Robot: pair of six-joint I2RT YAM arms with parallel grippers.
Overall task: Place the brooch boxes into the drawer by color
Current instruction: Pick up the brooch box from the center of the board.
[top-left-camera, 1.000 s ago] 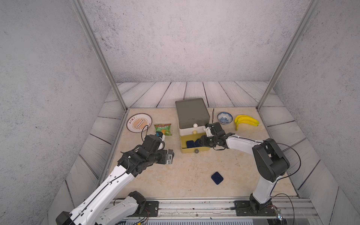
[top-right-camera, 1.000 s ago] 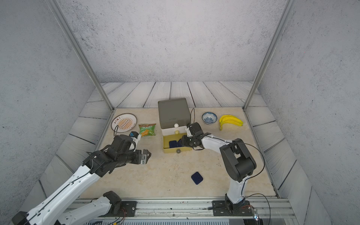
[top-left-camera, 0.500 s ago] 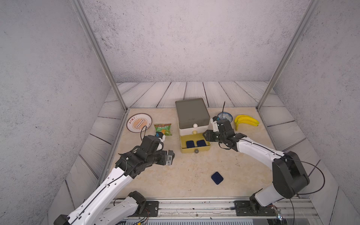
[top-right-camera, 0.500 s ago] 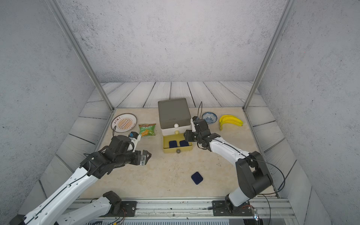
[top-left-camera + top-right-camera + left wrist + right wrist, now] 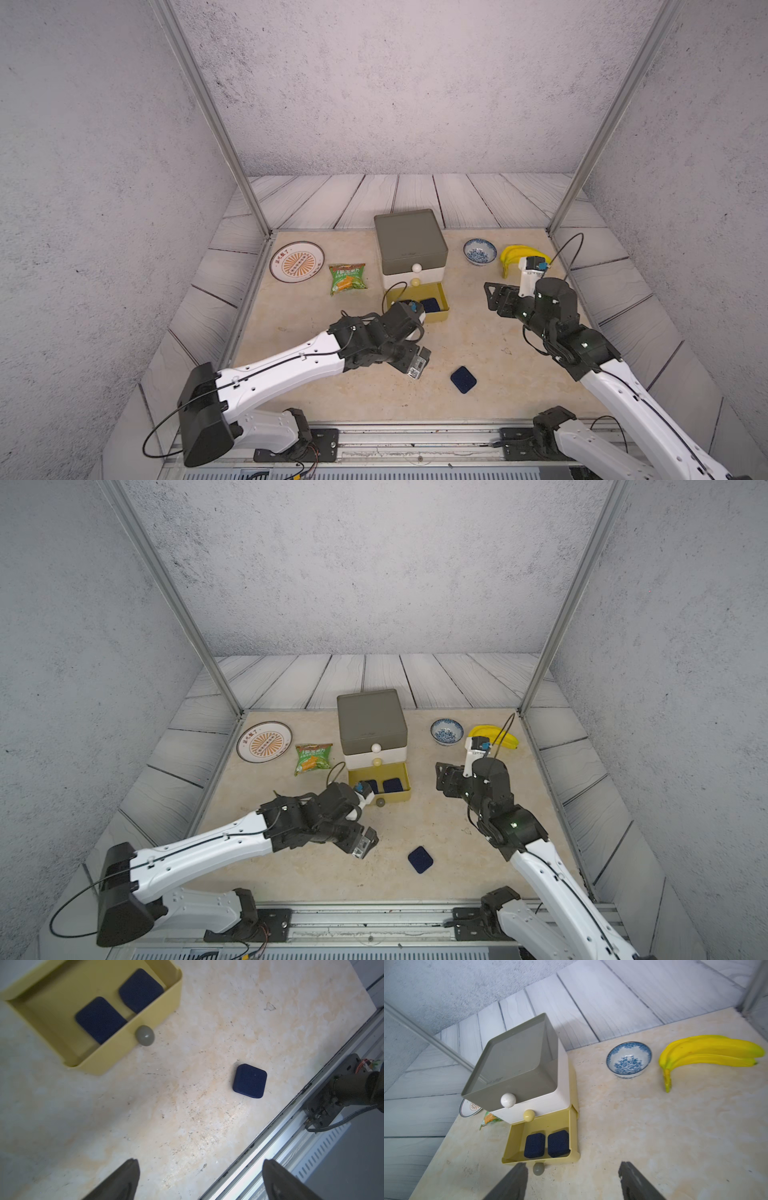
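Note:
The third navy brooch box (image 5: 463,380) (image 5: 250,1081) is the only one outside the tray, so the left gripper will next move over to it and lower its open fingers on both sides of it to close.
The drawer (image 5: 409,249) is a small chest with a grey top, a white middle and a yellow bottom tray (image 5: 512,1142) pulled out. Two navy brooch boxes (image 5: 534,1145) (image 5: 558,1143) lie side by side in the yellow tray. A third navy box (image 5: 463,379) (image 5: 249,1081) lies flat on the table in front. My left gripper (image 5: 199,1167) hovers in front of the open tray, left of the loose box, open and empty. My right gripper (image 5: 496,297) (image 5: 573,1165) hangs right of the chest, open and empty.
A patterned plate (image 5: 296,262) and a green snack packet (image 5: 347,278) lie left of the chest. A blue-and-white bowl (image 5: 479,251) and bananas (image 5: 513,253) sit at the back right. A metal rail (image 5: 415,436) runs along the front edge.
My right gripper has let go of a navy box in the yellow tray, pulled back to the right and opened wider. My left arm has swung right, in front of the tray.

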